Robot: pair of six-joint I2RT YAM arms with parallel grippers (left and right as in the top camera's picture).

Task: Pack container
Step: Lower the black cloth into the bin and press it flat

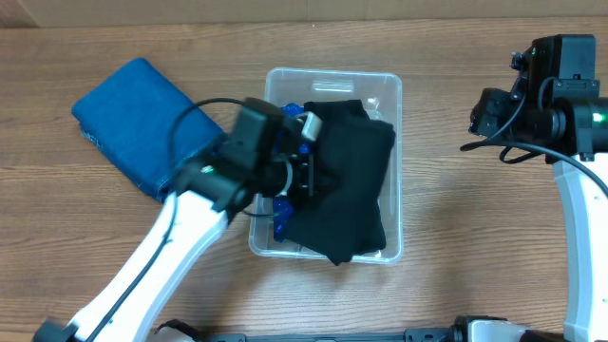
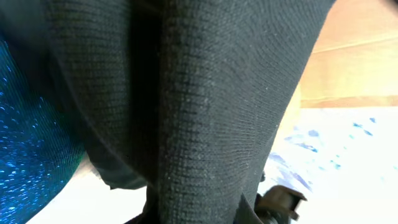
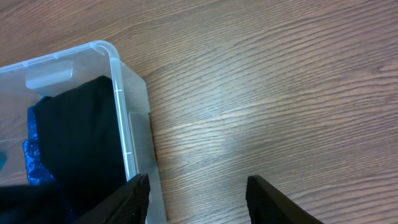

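Note:
My left gripper moves down and outward beside the shiny blue item (image 1: 282, 215) (image 2: 36, 137) next, then releases, as the garment's near end overlaps the container's near side.
The clear plastic container (image 1: 391, 87) stands in the middle of the table. A black knit garment (image 1: 347, 180) lies in it over a shiny blue item (image 1: 283, 217). My left gripper (image 1: 306, 171) is above the container's left side, shut on the black garment, which fills the left wrist view (image 2: 205, 112). My right gripper (image 3: 198, 196) is open and empty over bare table, right of the container's wall (image 3: 132, 134). The garment also shows in the right wrist view (image 3: 78, 140).
A folded blue towel (image 1: 138, 122) lies on the table to the left of the container. The right arm (image 1: 556, 95) stays at the far right of the wooden table (image 1: 475, 237).

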